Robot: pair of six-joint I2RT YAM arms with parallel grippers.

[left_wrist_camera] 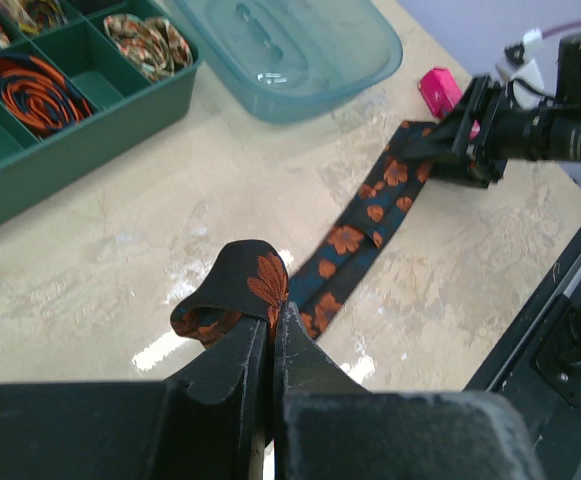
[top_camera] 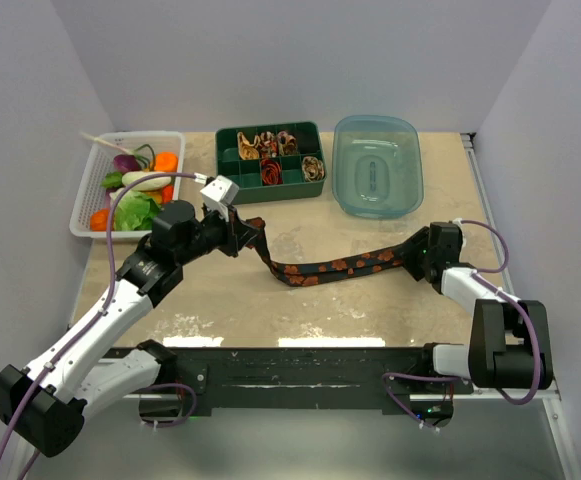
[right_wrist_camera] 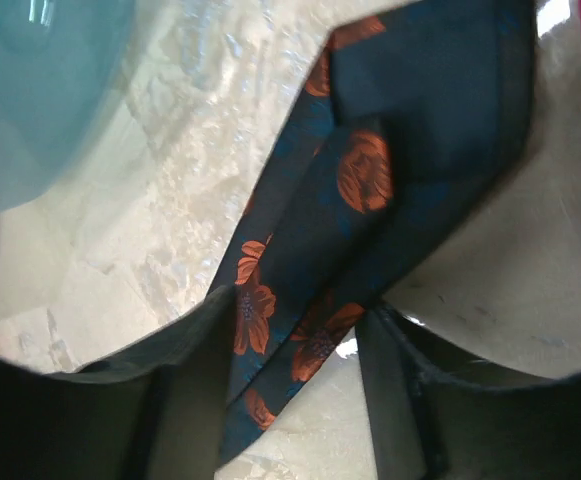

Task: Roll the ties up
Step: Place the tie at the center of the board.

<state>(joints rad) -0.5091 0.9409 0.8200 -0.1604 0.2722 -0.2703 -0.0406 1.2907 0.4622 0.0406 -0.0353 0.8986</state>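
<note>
The robot's left gripper will next move down and back to its left in the top view to release the curled end of the tie, since bare tabletop lies below it there.
A long black tie (top_camera: 325, 268) with orange flowers lies across the table between my two grippers. My left gripper (left_wrist_camera: 275, 312) is shut on the tie's narrow end, which curls into a small loop (left_wrist_camera: 232, 290) just beyond the fingertips. At the tie's other end, my right gripper (right_wrist_camera: 295, 335) stands open, its fingers either side of the tie (right_wrist_camera: 355, 180), which lies flat on the table. From above, the left gripper (top_camera: 253, 237) is left of centre and the right gripper (top_camera: 407, 258) is to the right. Coiled ties (top_camera: 270, 160) sit in the green compartment tray (top_camera: 317, 129).
A teal plastic tub (top_camera: 377, 165) stands open side up right of the green tray. A white basket (top_camera: 85, 190) of toy vegetables is at the back left. A small pink bar (left_wrist_camera: 438, 90) lies close by the right gripper.
</note>
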